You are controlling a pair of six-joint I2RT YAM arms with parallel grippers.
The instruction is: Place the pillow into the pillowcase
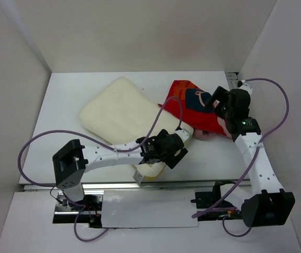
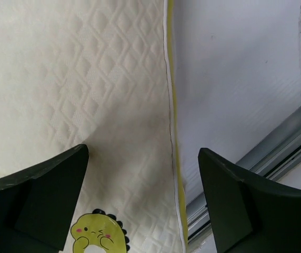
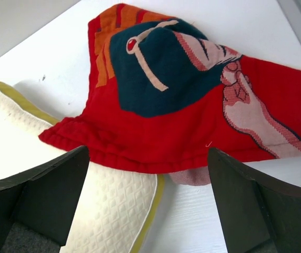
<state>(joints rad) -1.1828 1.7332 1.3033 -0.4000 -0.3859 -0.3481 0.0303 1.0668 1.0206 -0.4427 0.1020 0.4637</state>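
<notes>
My left gripper swings outward across the pillow, turning, then lowers to the red pillowcase's corner (image 1: 162,106) next, as that corner overlaps the pillow's far yellow-piped edge.
The cream quilted pillow (image 1: 116,110) lies across the left and middle of the table, its near corner (image 1: 151,169) at the front edge with a white tag (image 1: 139,176). In the left wrist view the pillow (image 2: 87,95) fills the left side, with its yellow-piped edge and a small yellow emblem (image 2: 99,232). My left gripper (image 1: 166,150) is open and empty just above the pillow's edge (image 2: 142,205). The red pillowcase (image 1: 192,105) lies crumpled at the right, overlapping the pillow's edge (image 3: 87,211). My right gripper (image 1: 217,100) is open and empty above the pillowcase (image 3: 182,105), jaws wide (image 3: 148,211).
The white table (image 2: 234,79) ends in a metal rail (image 2: 277,147) at the front. Purple cables (image 1: 166,113) loop over the pillow and beside the right arm. White walls enclose the table on three sides.
</notes>
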